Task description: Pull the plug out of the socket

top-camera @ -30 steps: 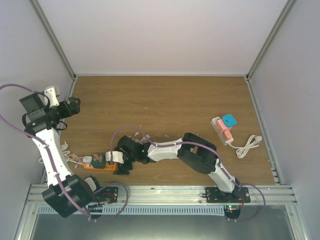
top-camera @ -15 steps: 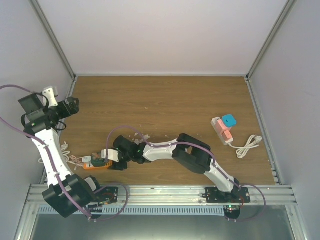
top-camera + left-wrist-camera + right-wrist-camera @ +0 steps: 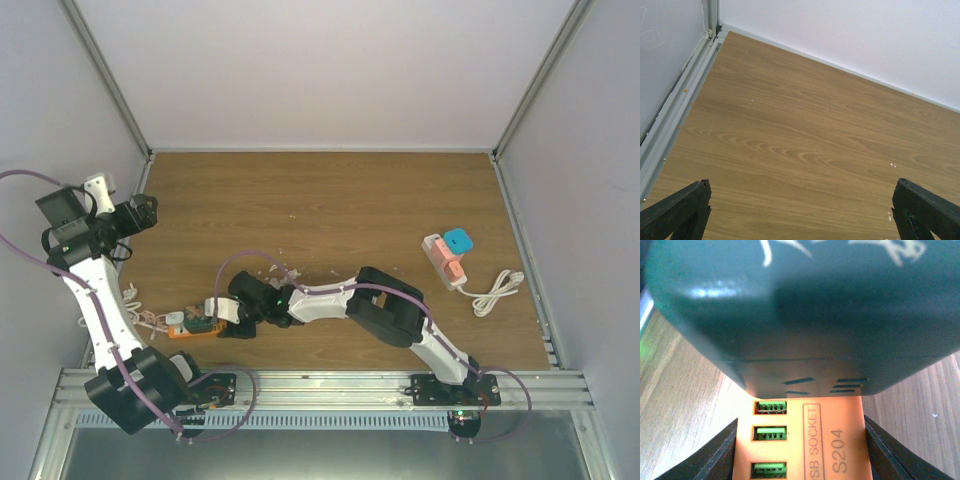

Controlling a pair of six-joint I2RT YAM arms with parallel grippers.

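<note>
The table's near corner is cramped. My right gripper should move outward and to the right in the top view and let go of the socket [image 3: 805, 435] on the table's open middle.
Near the table's front left lies an orange socket strip [image 3: 183, 329] with a dark green plug [image 3: 198, 322] seated in it. My right gripper [image 3: 214, 316] reaches in from the right. In the right wrist view the plug [image 3: 800, 315] fills the top. Below it the orange socket [image 3: 805, 435] sits between my black fingers [image 3: 715, 455], which press against both its sides, so the right gripper [image 3: 800, 450] is shut on the socket body. My left gripper [image 3: 140, 212] is raised by the left wall. It stands open [image 3: 802, 192] over bare wood with nothing between its fingers.
A white and pink power strip [image 3: 445, 262] with a blue plug [image 3: 459, 240] and a coiled white cord [image 3: 497, 290] lies at the right. A white cable [image 3: 145, 318] trails left of the orange socket. Walls enclose the table on three sides.
My right gripper has slid left onto the orange socket and its jaws have closed against its sides. The left arm has barely moved.
</note>
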